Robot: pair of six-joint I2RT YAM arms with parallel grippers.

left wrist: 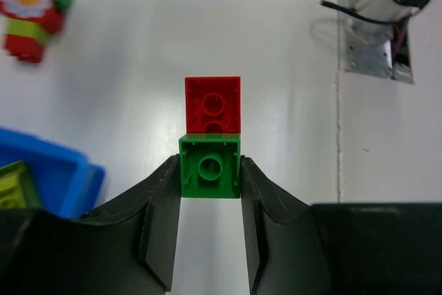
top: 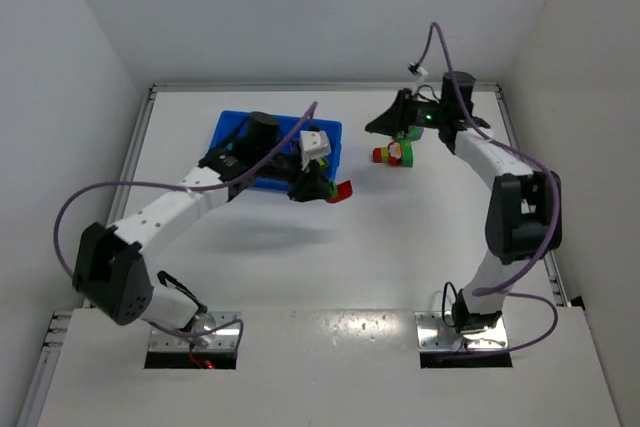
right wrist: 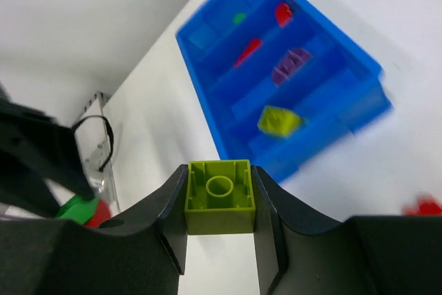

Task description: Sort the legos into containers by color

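Note:
A matching yellow-green brick lies in the tray's end section, so next my right gripper needs to go left in the top view, then down over that section to release.
My left gripper hangs just right of the blue tray, shut on a green lego that has a red lego stuck to its far end. Near the table's far right my right gripper is shut on a single yellow-green lego. A red, green and yellow clump lies on the table below that gripper. In the right wrist view the tray's compartments hold a green brick, two red bricks, a purple one and a yellow-green one.
White walls close the table on three sides. The left arm's forearm crosses over the tray's near edge. The right arm's base plate shows in the left wrist view, and the tray's corner sits at that view's lower left.

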